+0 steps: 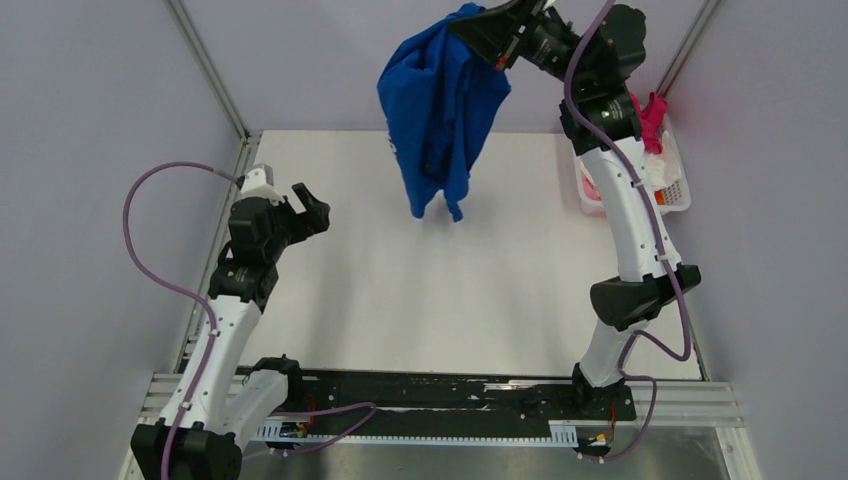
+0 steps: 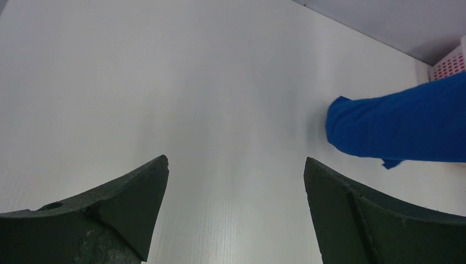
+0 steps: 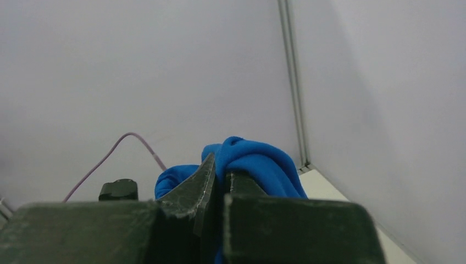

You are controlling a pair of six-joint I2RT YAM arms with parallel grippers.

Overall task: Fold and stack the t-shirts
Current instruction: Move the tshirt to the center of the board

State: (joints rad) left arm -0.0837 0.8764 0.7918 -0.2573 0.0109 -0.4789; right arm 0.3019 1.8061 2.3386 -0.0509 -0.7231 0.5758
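Note:
My left gripper is above the table and off to the side of the royal blue t-shirt (image 1: 440,105). It needs to move down toward the table next and across onto the shirt's nearest end.
The royal blue t-shirt (image 1: 440,105) hangs bunched in the air over the far middle of the table, its lower end just above the surface. My right gripper (image 1: 492,38) is shut on its top edge, high at the back; in the right wrist view the blue cloth (image 3: 258,165) bulges out between the closed fingers. My left gripper (image 1: 310,205) is open and empty at the left of the table, well apart from the shirt; its wrist view shows the shirt's hanging end (image 2: 401,126). The pink t-shirt (image 1: 652,118) and white cloth (image 1: 663,172) lie in the basket.
A small white lattice basket (image 1: 683,200) stands at the table's far right edge, beside my right arm. Grey walls close the left, back and right sides. The white table (image 1: 420,300) spreads between the arms.

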